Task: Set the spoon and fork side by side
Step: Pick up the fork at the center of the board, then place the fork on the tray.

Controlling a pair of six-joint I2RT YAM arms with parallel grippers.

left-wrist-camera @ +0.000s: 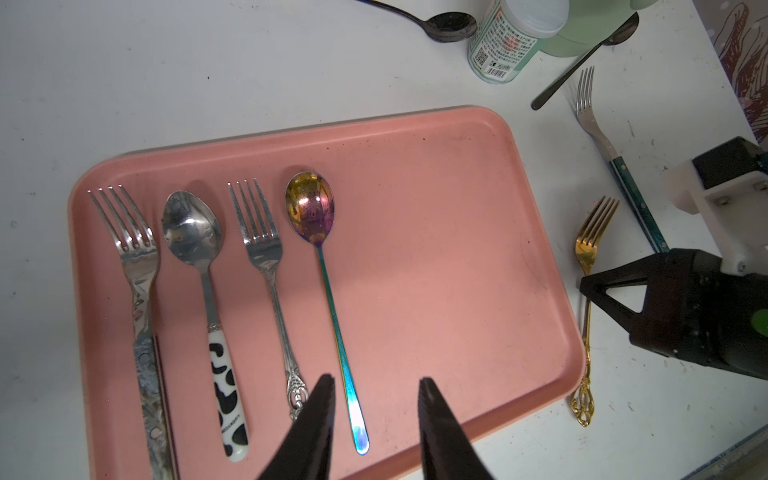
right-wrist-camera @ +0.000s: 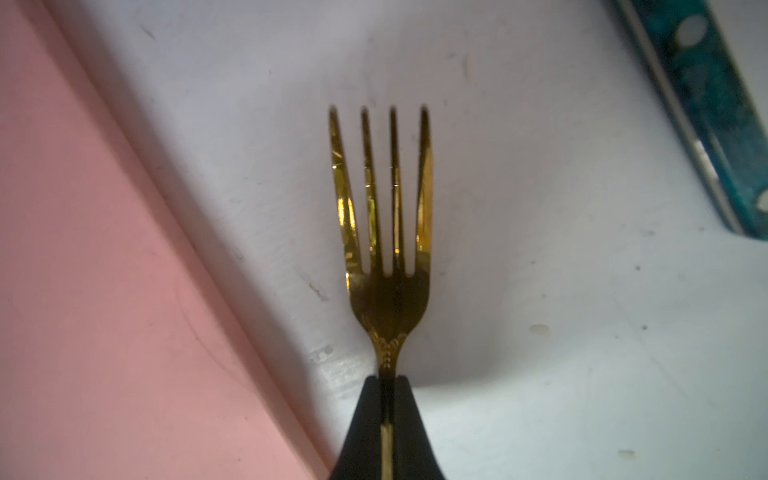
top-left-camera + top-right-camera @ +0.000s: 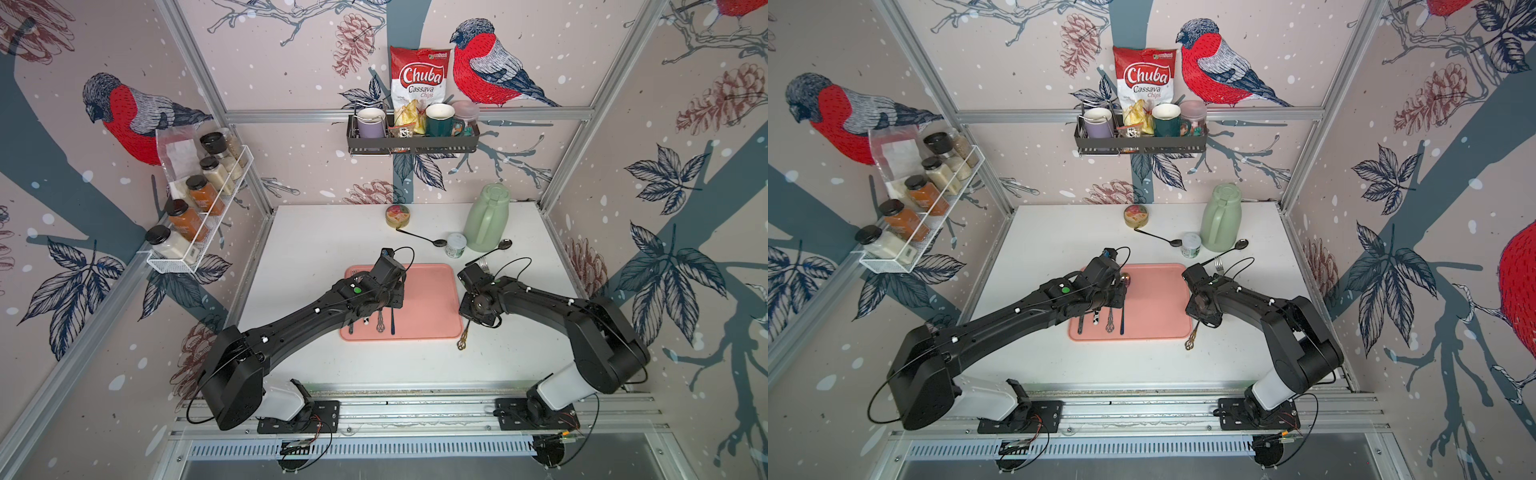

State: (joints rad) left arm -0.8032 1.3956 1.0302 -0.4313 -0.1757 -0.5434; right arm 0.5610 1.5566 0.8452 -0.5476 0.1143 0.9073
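Observation:
My right gripper should rise over the tray's rim and set the fork down on the bare part of the tray next to the iridescent spoon, because the row ends there.
A gold fork (image 2: pixel 386 249) lies on the white table just right of the pink tray (image 1: pixel 457 249), tines pointing to the back. My right gripper (image 2: pixel 387 380) is shut on its neck, and the ornate handle end (image 3: pixel 462 340) sticks out in front of the wrist. On the tray a row runs left to right: a silver fork (image 1: pixel 124 249), a spoon with a cow-patterned handle (image 1: pixel 191 232), an ornate silver fork (image 1: pixel 259 241) and an iridescent spoon (image 1: pixel 309 205). My left gripper (image 1: pixel 376 384) hangs open above that spoon's handle end, holding nothing.
The tray's right half (image 3: pixel 432 299) is bare. Behind it on the table lie two black spoons (image 3: pixel 419 237) (image 3: pixel 490 249), and to the right of it a teal-handled fork (image 1: pixel 598 137). A small white jar (image 3: pixel 456 244), a green jug (image 3: pixel 487 218) and a round tin (image 3: pixel 398 216) stand there too.

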